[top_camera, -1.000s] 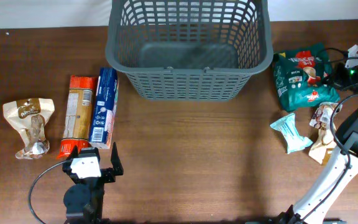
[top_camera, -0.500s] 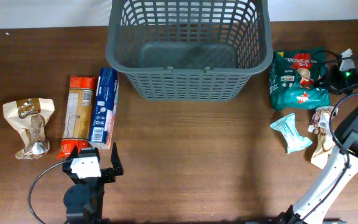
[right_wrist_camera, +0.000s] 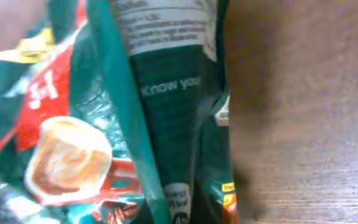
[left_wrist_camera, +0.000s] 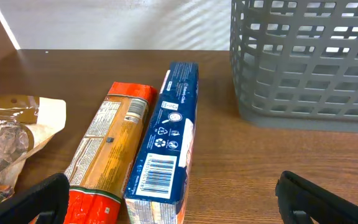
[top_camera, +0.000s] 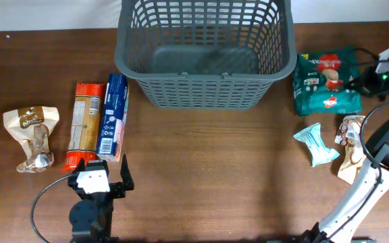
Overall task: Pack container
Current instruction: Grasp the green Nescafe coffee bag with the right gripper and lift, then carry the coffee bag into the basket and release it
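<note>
Next, my right gripper will lift the bag over the high rim and lower it inside to release, since the empty basket stands to its left in the overhead view.
The container is a large dark grey slotted basket at the back centre; it looks empty, and its corner shows in the left wrist view. My right gripper is at the far right, shut on the edge of a green coffee bag that lies just right of the basket. The bag fills the right wrist view and hides the fingers there. My left gripper is open and empty near the front left, its fingers either side of the near ends of two packages.
A blue box and an orange-red packet lie side by side left of the basket. A cream-brown bag lies at the far left. A light blue packet and a small brown-white packet lie at the right.
The green bag has shifted slightly left toward the basket and turned more level, moving with my right gripper. The left arm has not moved.
</note>
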Controlling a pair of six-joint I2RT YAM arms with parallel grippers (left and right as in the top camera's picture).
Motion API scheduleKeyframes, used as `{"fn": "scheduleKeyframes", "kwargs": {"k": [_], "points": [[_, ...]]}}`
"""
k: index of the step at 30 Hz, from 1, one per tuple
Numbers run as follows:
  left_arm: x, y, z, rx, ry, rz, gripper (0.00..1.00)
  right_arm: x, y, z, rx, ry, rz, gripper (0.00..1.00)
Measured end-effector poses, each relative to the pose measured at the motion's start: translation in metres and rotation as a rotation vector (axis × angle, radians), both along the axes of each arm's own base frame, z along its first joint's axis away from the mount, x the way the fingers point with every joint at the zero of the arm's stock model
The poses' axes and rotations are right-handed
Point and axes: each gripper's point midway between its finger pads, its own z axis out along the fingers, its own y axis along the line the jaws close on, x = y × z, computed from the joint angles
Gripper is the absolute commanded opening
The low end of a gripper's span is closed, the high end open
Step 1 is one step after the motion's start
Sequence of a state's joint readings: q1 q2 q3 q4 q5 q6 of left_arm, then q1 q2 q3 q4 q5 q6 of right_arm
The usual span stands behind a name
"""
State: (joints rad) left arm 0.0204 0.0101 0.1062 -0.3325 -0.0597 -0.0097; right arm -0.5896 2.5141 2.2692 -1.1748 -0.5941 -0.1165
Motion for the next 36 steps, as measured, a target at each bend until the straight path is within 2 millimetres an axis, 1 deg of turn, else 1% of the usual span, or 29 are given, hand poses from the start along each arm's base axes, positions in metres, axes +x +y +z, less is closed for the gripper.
{"fn": "scheduleKeyframes", "kwargs": {"k": [1,2,3,7,9,12,15,18,22,24,26,27,28,30,31,32,35,36], "points": [[0.000,0.000,0.000,0.000,0.000,0.000,0.99,0.005,0.000,0.010,0.003,-0.026,-0.005,0.04],[0.000,0.000,0.000,0.000,0.000,0.000,0.99,0.006,-0.001,0.014,0.003,-0.035,-0.006,0.04],[0.000,0.000,0.000,0.000,0.000,0.000,0.99,0.010,-0.001,0.027,-0.001,-0.064,-0.006,0.04],[0.000,0.000,0.000,0.000,0.000,0.000,0.99,0.013,-0.002,0.066,-0.033,-0.132,-0.016,0.04],[0.000,0.000,0.000,0.000,0.000,0.000,0.99,0.014,-0.001,0.079,-0.037,-0.153,-0.019,0.04],[0.000,0.000,0.000,0.000,0.000,0.000,0.99,0.014,0.000,0.087,-0.040,-0.168,-0.020,0.04],[0.000,0.000,0.000,0.000,0.000,0.000,0.99,0.014,0.000,0.087,-0.037,-0.168,-0.020,0.04],[0.000,0.000,0.000,0.000,0.000,0.000,0.99,0.017,0.006,0.093,0.002,-0.197,-0.013,0.04],[0.000,0.000,0.000,0.000,0.000,0.000,0.99,0.025,0.009,0.112,0.027,-0.268,-0.014,0.04],[0.000,0.000,0.000,0.000,0.000,0.000,0.99,0.026,0.009,0.128,0.012,-0.300,-0.017,0.04],[0.000,0.000,0.000,0.000,0.000,0.000,0.99,0.024,0.010,0.149,-0.006,-0.336,-0.016,0.04],[0.000,0.000,0.000,0.000,0.000,0.000,0.99,0.023,0.011,0.155,-0.012,-0.346,-0.015,0.04],[0.000,0.000,0.000,0.000,0.000,0.000,0.99,0.021,0.014,0.172,-0.017,-0.376,-0.013,0.04],[0.000,0.000,0.000,0.000,0.000,0.000,0.99,0.019,0.019,0.190,-0.010,-0.414,-0.008,0.04],[0.000,0.000,0.000,0.000,0.000,0.000,0.99,0.019,0.020,0.196,-0.005,-0.426,-0.007,0.04],[0.000,0.000,0.000,0.000,0.000,0.000,0.99,0.019,0.024,0.208,0.005,-0.455,-0.004,0.04],[0.000,0.000,0.000,0.000,0.000,0.000,0.99,0.019,0.028,0.225,0.017,-0.502,0.007,0.04],[0.000,0.000,0.000,0.000,0.000,0.000,0.99,0.019,0.032,0.237,0.019,-0.533,0.012,0.04]]}}
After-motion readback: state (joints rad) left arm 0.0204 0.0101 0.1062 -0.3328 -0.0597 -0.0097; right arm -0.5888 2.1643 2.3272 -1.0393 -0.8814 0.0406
